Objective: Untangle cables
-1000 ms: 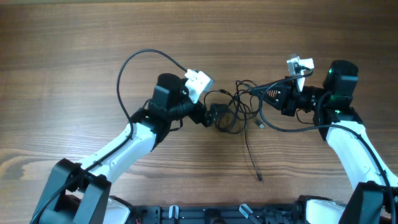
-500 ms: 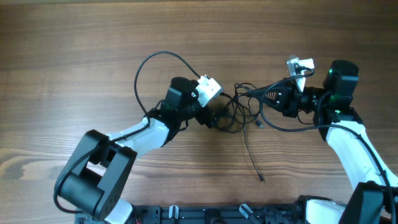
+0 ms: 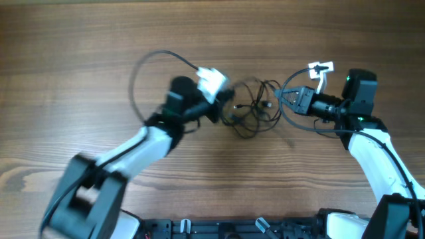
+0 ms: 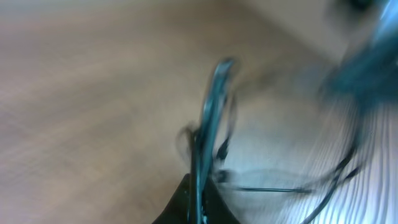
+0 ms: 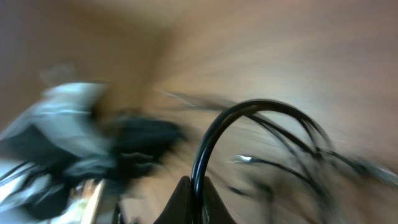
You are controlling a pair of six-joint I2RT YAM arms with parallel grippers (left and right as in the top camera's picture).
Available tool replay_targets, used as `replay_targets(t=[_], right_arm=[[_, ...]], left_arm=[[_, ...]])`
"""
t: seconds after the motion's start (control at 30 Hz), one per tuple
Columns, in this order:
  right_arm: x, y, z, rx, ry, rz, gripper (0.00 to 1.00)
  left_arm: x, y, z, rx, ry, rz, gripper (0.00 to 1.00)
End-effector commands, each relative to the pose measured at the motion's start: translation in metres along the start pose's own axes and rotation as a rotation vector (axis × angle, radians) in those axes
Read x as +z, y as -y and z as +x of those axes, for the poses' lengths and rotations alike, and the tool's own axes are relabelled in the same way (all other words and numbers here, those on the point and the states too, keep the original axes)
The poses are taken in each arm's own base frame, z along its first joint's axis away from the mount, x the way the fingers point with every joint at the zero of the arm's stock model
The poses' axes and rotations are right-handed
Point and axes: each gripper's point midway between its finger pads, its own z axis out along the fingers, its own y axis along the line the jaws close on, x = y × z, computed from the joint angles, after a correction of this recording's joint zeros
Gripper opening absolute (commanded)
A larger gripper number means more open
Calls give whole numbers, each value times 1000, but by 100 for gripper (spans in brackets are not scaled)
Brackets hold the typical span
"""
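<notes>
The cables are bunched loosely between my grippers, so my right gripper will next move away from my left gripper, then open and go toward the tangle (image 3: 259, 108) (image 5: 287, 158).
The cables (image 3: 252, 111) form a loose black tangle at mid-table, between my two grippers. My left gripper (image 3: 224, 111) is at the tangle's left edge, blurred by motion. In the left wrist view its jaws are shut on a thin cable strand (image 4: 208, 124) that rises between them from the left gripper (image 4: 198, 202). My right gripper (image 3: 292, 99) holds the tangle's right side. In the right wrist view a black cable (image 5: 249, 109) arches up out of the shut right gripper (image 5: 199, 199). Both wrist views are heavily blurred.
The wooden table (image 3: 80, 40) extends all around the tangle. The left arm's own thick wire (image 3: 149, 63) loops up behind its wrist. The arm bases (image 3: 219, 229) sit along the front edge.
My left gripper has shut on a strand and is pulling left. The right gripper has drawn slightly right. The long cable tail that lay towards the front edge has been pulled up into the tangle.
</notes>
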Motion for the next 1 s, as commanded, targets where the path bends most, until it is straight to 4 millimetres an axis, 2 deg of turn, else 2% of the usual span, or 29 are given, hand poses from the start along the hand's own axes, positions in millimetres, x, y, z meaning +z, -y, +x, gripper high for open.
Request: replay_targets(t=[0.0, 0.07, 0.13, 0.17, 0.23, 0.27, 0.3, 0.33, 0.37, 0.4, 0.43, 0.53, 0.57, 0.7, 0.8, 0.9, 0.97], right_arm=[[-25, 86, -7, 237, 163, 496, 4], [-31, 96, 0, 255, 153, 558, 4], [-34, 101, 5, 271, 145, 592, 4], [-34, 102, 5, 274, 143, 595, 4], [-34, 102, 6, 275, 141, 596, 5], [-34, 102, 5, 273, 144, 598, 9], [-36, 104, 4, 270, 152, 610, 16], [-37, 105, 4, 269, 157, 622, 40], [-37, 106, 4, 269, 157, 624, 59], [-36, 105, 4, 269, 154, 616, 85], [-34, 102, 4, 265, 146, 598, 100], [-27, 85, 0, 226, 132, 502, 100], [-24, 78, -1, 216, 129, 466, 100], [-12, 32, 6, 194, 46, 222, 100], [2, 7, 23, 1, -52, 116, 100], [20, -12, 43, -129, -131, 72, 100], [36, -30, 60, -229, -188, 37, 100]], left_arm=[[-70, -16, -87, -128, 242, -75, 4], [-103, -25, -107, -121, 302, -128, 4], [-131, -39, -111, -146, 315, -198, 4], [-137, -44, -108, -163, 306, -219, 4], [-145, -57, -89, -230, 245, -267, 4], [-145, -63, -75, -273, 200, -288, 4], [-145, -70, -59, -319, 150, -320, 4], [-146, -75, -43, -365, 97, -354, 4], [-146, -78, -28, -401, 50, -377, 4], [-145, -78, -16, -432, 7, -384, 6], [-144, -78, -4, -476, -31, -388, 17], [-142, -77, 22, -601, -112, -402, 85], [-140, -75, 26, -639, -123, -387, 100], [-128, -53, 25, -757, -139, -259, 100], [-118, -40, 21, -712, -143, -222, 100], [-112, -40, 17, -702, -125, -260, 100], [-113, -48, 21, -740, -114, -337, 100]])
